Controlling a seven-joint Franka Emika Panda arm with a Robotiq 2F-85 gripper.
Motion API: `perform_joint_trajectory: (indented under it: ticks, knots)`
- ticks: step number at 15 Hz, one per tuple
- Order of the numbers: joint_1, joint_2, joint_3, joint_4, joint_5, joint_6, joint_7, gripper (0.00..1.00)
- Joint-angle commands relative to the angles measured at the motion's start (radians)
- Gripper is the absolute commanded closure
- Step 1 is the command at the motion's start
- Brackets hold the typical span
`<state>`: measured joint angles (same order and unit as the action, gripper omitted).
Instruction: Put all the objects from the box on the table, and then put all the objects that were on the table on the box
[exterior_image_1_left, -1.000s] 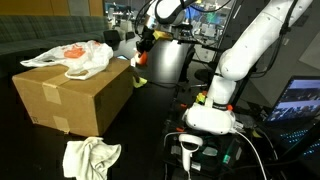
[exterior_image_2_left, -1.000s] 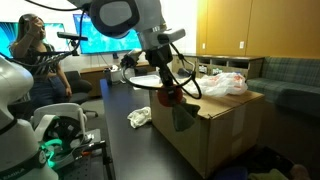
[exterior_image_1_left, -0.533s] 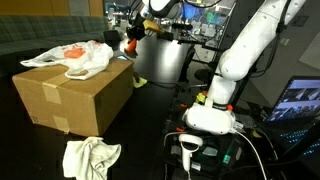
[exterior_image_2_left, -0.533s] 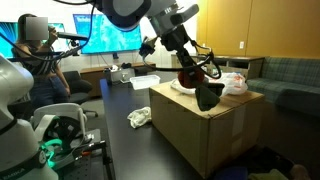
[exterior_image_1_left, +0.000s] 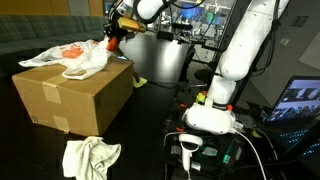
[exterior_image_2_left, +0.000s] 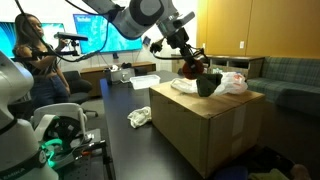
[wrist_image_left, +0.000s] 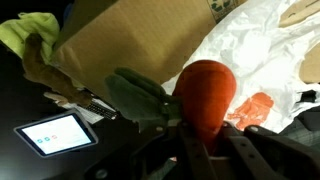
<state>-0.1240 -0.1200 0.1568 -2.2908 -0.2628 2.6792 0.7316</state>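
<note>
The toy still hangs above the top of the box. I need to move my gripper down and toward the white plastic bag (exterior_image_1_left: 78, 58) next, onto the bare cardboard (exterior_image_1_left: 112, 68) beside it.
My gripper (wrist_image_left: 204, 140) is shut on an orange carrot-shaped toy (wrist_image_left: 205, 92) with dark green leaves (wrist_image_left: 140, 98). In both exterior views the gripper (exterior_image_1_left: 113, 38) (exterior_image_2_left: 190, 66) hangs with the toy (exterior_image_2_left: 192, 70) just above the far top edge of the brown cardboard box (exterior_image_1_left: 70, 95) (exterior_image_2_left: 205, 125). A crumpled white plastic bag (exterior_image_1_left: 78, 58) (exterior_image_2_left: 225, 83) (wrist_image_left: 250, 40) with orange print lies on the box top. On the dark table (exterior_image_2_left: 115, 140), a pale cloth (exterior_image_1_left: 90, 157) (exterior_image_2_left: 140, 117) lies beside the box.
A yellow-green rag (wrist_image_left: 30, 30) (exterior_image_1_left: 138, 82) lies on the table past the box. A small lit screen (wrist_image_left: 55, 133) lies nearby. The robot base (exterior_image_1_left: 212, 115) stands beside the table. A person (exterior_image_2_left: 30, 60) stands at the far end.
The arm has lifted the carrot toy from beside the box's side and carried it over the box top, close to the plastic bag. The grip has stayed shut.
</note>
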Motion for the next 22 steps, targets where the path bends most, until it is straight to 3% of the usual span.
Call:
perform_joint_trajectory:
  ticks: [1,5,6,11,16,22]
  knots:
    - [-0.007,0.068,0.045,0.112,-0.145,-0.037,0.211,0.9]
    - [0.007,0.081,0.068,0.153,-0.261,-0.076,0.391,0.91]
    - [0.058,0.078,0.022,0.16,-0.275,-0.092,0.412,0.91]
    - [0.115,0.147,0.005,0.219,-0.35,-0.207,0.515,0.92]
    - [0.175,0.259,-0.034,0.288,-0.313,-0.296,0.515,0.94]
    - [0.231,0.385,-0.083,0.382,-0.2,-0.319,0.442,0.93]
